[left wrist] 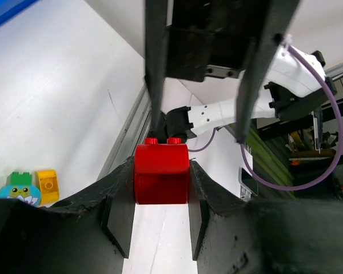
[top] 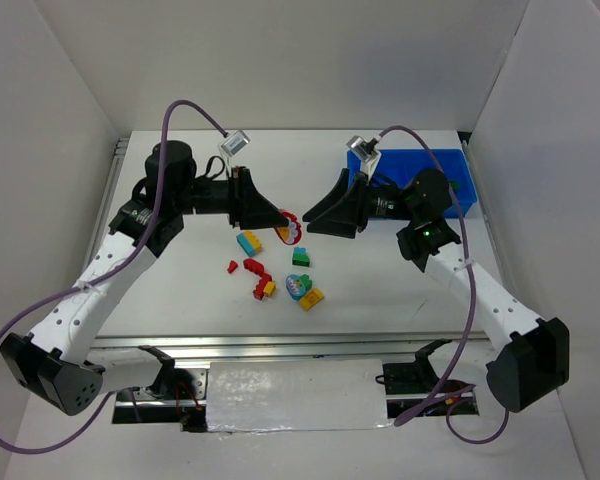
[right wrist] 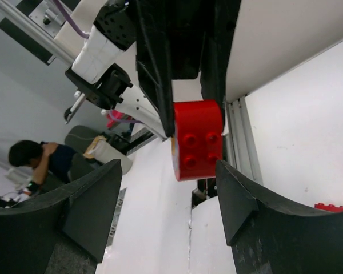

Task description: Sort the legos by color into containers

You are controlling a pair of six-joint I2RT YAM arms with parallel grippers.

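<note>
The red lego's studded end (top: 294,231) (right wrist: 199,155) is to the left of my right gripper in the top view and sticks out free of my left gripper. My right gripper should move across onto it next.
My left gripper (top: 284,219) is shut on a red lego (top: 291,231) and holds it above the table's middle; in the left wrist view the lego (left wrist: 161,173) sits between the pads (left wrist: 119,220). My right gripper (top: 313,220) is open and faces it from the right, jaws wide apart, just short of the lego (right wrist: 198,138), touching nothing. Loose legos lie below: cyan-yellow (top: 249,241), green (top: 301,257), red pieces (top: 252,268), a round cyan one (top: 298,286) and yellow (top: 311,298). The blue tray (top: 452,168) stands at the back right, partly hidden by my right arm.
White walls close in the table on the left, back and right. A metal rail (top: 280,346) runs along the near edge. A cyan-green lego (left wrist: 20,188) and a yellow one (left wrist: 47,185) show low in the left wrist view.
</note>
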